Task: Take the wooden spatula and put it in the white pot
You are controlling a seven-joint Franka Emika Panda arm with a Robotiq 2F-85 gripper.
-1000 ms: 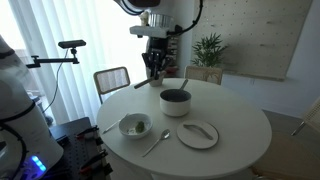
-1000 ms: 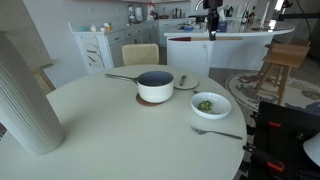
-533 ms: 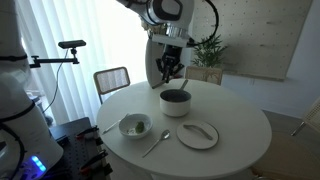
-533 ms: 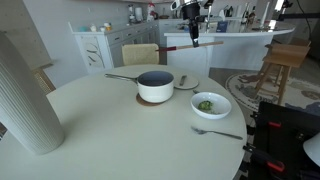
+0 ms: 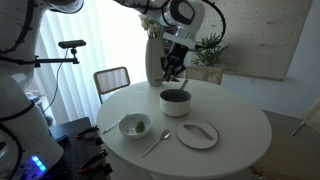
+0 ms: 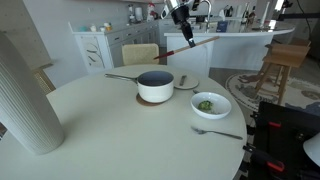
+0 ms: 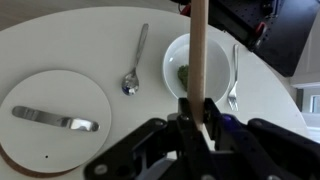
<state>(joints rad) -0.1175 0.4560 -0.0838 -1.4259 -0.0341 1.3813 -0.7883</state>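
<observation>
My gripper moves down and outward next, bringing the spatula's end into the opening, since the wooden spatula hangs above the white pot's rim.
My gripper (image 7: 198,116) is shut on the wooden spatula (image 7: 198,50), a slim pale tan stick that runs straight up the wrist view. In an exterior view the gripper (image 6: 183,16) is tilted and holds the spatula (image 6: 201,44) in the air, above and behind the white pot (image 6: 155,86). The pot, round with a dark inside, stands on the round white table and also shows in an exterior view (image 5: 175,101), just below the gripper (image 5: 172,66). The pot is out of the wrist view.
A white bowl (image 7: 190,66) holding something green, a metal spoon (image 7: 134,66), a fork (image 7: 234,80) and a plate (image 7: 85,90) with a knife lie on the table. A tall white vase (image 6: 25,95) stands near an edge. A chair (image 5: 111,79) stands behind the table.
The arm has carried the spatula sideways to a spot over the pot and has tilted the gripper. The spatula went from level to slanted. The grip has not changed.
</observation>
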